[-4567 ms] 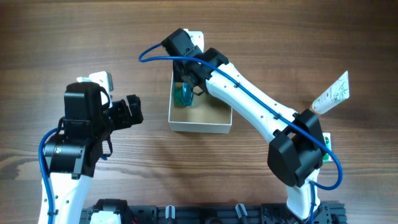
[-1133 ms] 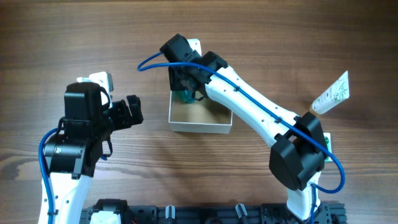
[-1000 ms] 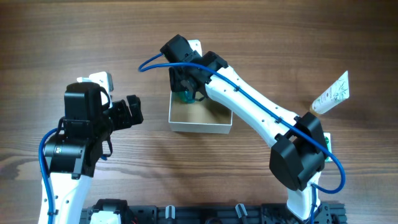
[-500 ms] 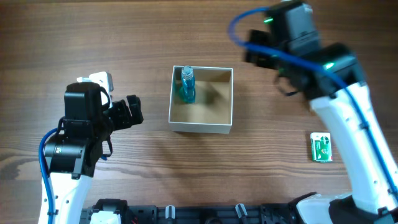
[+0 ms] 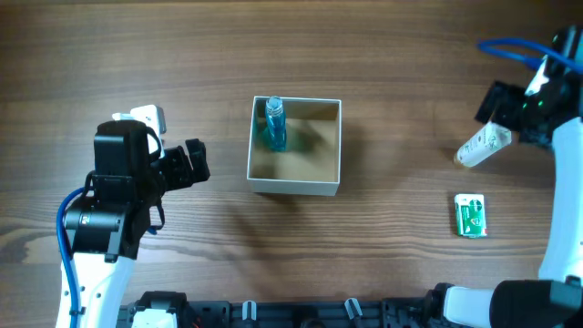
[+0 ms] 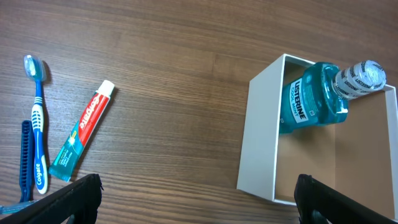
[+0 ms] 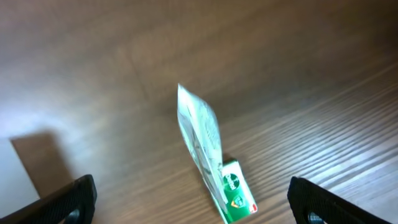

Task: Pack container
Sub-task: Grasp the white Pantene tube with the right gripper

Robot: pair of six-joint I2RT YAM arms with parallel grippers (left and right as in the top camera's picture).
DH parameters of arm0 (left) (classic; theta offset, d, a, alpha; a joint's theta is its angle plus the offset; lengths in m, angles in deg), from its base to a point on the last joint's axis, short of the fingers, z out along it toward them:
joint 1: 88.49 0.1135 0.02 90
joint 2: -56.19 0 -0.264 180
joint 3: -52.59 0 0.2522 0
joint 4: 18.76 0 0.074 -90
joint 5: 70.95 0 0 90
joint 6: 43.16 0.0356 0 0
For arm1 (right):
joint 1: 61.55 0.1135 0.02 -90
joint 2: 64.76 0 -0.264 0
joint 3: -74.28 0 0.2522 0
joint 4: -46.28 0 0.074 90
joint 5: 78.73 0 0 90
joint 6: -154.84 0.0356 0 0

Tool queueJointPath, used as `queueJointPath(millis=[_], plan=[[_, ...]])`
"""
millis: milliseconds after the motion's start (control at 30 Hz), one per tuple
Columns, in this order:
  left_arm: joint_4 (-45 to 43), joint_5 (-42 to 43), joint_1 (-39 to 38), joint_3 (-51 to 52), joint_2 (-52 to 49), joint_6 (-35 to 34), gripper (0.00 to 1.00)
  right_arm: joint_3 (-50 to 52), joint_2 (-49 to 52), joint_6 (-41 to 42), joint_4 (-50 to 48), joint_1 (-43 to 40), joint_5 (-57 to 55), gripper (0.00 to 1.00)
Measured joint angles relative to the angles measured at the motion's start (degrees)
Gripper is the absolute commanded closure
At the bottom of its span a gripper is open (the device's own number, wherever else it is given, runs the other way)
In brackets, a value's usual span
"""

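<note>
The robot's open right gripper will come down onto the white tube's thin upper edge (image 5: 498, 134) (image 7: 203, 155), because the tube stands upright below it with that edge between the gripper's fingers.
The container (image 5: 293, 187), a white box with a brown inside, stands at mid-table. A blue mouthwash bottle (image 5: 273, 128) with a clear cap leans against its far-left corner; the left wrist view shows the bottle (image 6: 311, 99) and the container's white wall (image 6: 258, 137). My left gripper (image 5: 202, 162) is open, left of the container, with nothing between its fingers (image 6: 78, 199). My right gripper (image 5: 499, 107) is open at the far right edge, above a white squeeze tube (image 5: 483, 144). The right wrist view shows the squeeze tube (image 7: 199, 134) standing on edge beside a green pack (image 7: 237, 191).
The green pack (image 5: 471, 216) lies at the right, nearer the front. In the left wrist view a toothpaste tube (image 6: 81, 140), a blue toothbrush (image 6: 37, 124) and a dark blue razor (image 6: 25, 163) lie on the wood left of the container.
My right gripper opened and left the mouthwash bottle in the container. The arm swung out of the box to the far right, over the white squeeze tube. The left arm has not moved.
</note>
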Motion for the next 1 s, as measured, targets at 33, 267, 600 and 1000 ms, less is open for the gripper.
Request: queueJointPath(millis=[33, 267, 600, 1000], plan=[[0.00, 0.00, 0.00, 0.00, 0.00, 0.00, 0.00, 2.64, 0.00, -0.68, -1.77, 0.02, 0.46, 0.05], [0.00, 0.00, 0.00, 0.00, 0.00, 0.00, 0.00, 11.72, 0.15, -2.21, -10.38, 0.02, 1.38, 0.36], [0.00, 0.02, 0.00, 0.00, 0.00, 0.00, 0.00, 12.11, 0.15, -1.92, -14.01, 0.02, 1.60, 0.85], [0.00, 0.02, 0.00, 0.00, 0.00, 0.00, 0.00, 12.15, 0.11, -1.92, -13.90, 0.26, 1.66, 0.96]])
